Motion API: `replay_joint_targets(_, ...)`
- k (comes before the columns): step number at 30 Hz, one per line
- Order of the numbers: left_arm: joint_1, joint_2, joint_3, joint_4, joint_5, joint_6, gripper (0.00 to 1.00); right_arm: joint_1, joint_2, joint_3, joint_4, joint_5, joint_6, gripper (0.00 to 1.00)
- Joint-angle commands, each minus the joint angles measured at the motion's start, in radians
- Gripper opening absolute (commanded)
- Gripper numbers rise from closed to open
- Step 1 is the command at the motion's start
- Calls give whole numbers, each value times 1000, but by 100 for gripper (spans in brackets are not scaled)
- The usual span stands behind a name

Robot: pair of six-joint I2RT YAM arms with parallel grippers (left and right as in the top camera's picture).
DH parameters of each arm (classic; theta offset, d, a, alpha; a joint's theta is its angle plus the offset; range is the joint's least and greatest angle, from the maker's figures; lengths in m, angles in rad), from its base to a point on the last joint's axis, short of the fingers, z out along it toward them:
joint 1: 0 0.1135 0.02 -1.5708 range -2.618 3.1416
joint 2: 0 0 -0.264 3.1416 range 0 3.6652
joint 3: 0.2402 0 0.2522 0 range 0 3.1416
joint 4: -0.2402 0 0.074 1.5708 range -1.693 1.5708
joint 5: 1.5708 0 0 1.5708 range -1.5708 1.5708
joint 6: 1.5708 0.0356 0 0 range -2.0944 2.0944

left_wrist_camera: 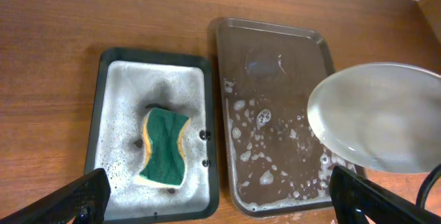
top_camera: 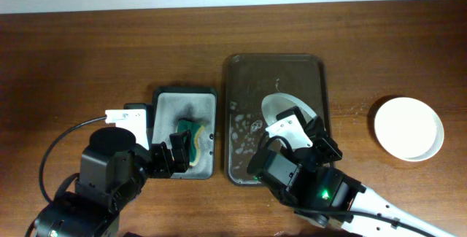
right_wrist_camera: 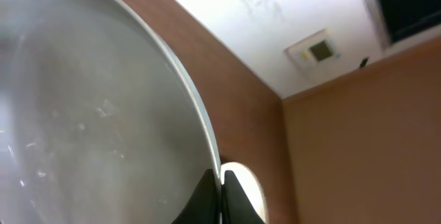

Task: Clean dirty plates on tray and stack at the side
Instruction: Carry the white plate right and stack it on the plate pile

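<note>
My right gripper moves to the right in the overhead view next, down onto that plate, and releases, since another white plate (top_camera: 408,129) (right_wrist_camera: 249,184) lies on the tabletop.
My right gripper (top_camera: 286,129) is shut on the rim of a white plate (top_camera: 279,108) and holds it tilted above the big dark tray (top_camera: 273,69), which holds suds and water. In the right wrist view the plate (right_wrist_camera: 89,114) fills the left side, with my fingers (right_wrist_camera: 222,191) pinching its edge. It also shows in the left wrist view (left_wrist_camera: 379,117). Another white plate (top_camera: 408,127) lies on the table at the right. My left gripper (left_wrist_camera: 220,198) is wide open and empty above the front edge of the sponge tray (left_wrist_camera: 117,114).
A green and yellow sponge (left_wrist_camera: 164,147) lies in grey suds in the small dark sponge tray (top_camera: 166,106), left of the big tray (left_wrist_camera: 275,52). The plate on the table shows beyond my right fingers (right_wrist_camera: 249,186). The table is brown wood.
</note>
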Motion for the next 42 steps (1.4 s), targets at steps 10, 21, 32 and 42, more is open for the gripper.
replay_joint_targets(10,7,-2,9,1,7,13,100,-308,1,27,28,-420,267,4)
replay_joint_targets(21,7,-2,9,1,7,13,100,-332,4,56,-6,-329,19,4)
replay_joint_targets(32,7,-2,9,1,7,13,100,-22,13,56,-6,150,12,4)
replay_joint_targets(42,7,-2,9,1,7,13,100,-23,14,56,-6,133,38,4)
